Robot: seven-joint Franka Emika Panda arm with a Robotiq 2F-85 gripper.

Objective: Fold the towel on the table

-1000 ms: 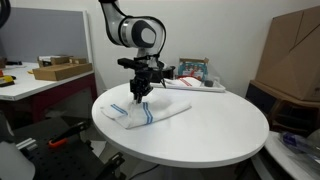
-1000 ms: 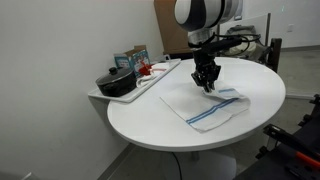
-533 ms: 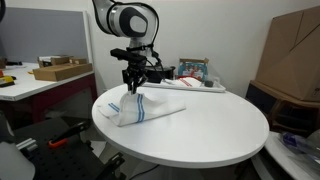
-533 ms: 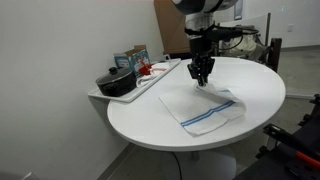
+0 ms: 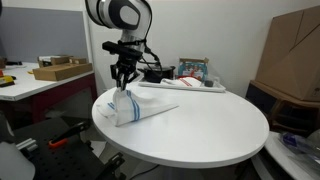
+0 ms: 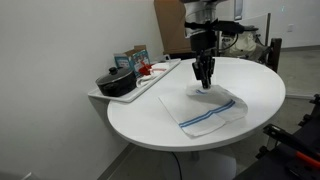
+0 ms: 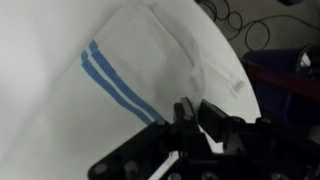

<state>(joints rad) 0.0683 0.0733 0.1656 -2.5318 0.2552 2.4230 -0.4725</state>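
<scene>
My gripper should next move down and across toward the blue stripes and let go of the raised fold upon the towel (image 5: 140, 108), because the fold still stands in a peak.
The towel (image 5: 140, 108) (image 6: 212, 108), white with blue stripes, lies on the round white table (image 5: 200, 135) (image 6: 150, 120). One part of it is drawn up into a peak under my gripper (image 5: 123, 87) (image 6: 203, 84). The gripper hangs above the table, shut on that raised fold of the towel. In the wrist view the black fingers (image 7: 183, 112) pinch the white cloth, and the towel's blue stripes (image 7: 112, 76) run off to the left of my gripper (image 7: 192, 116). The rest of the towel still rests flat on the tabletop.
A white tray with a pan (image 6: 117, 83) and small boxes (image 6: 131, 58) sits at the table's edge. Items lie at the back of the table, and a cable lies on the floor below its near edge. A desk with a cardboard box (image 5: 60, 70) stands beside it, and large cardboard (image 5: 295, 55) stands behind.
The gripper has risen and moved sideways across the table, keeping hold of the towel. The held part has been pulled up and over, so the cloth bunches into a taller peak.
</scene>
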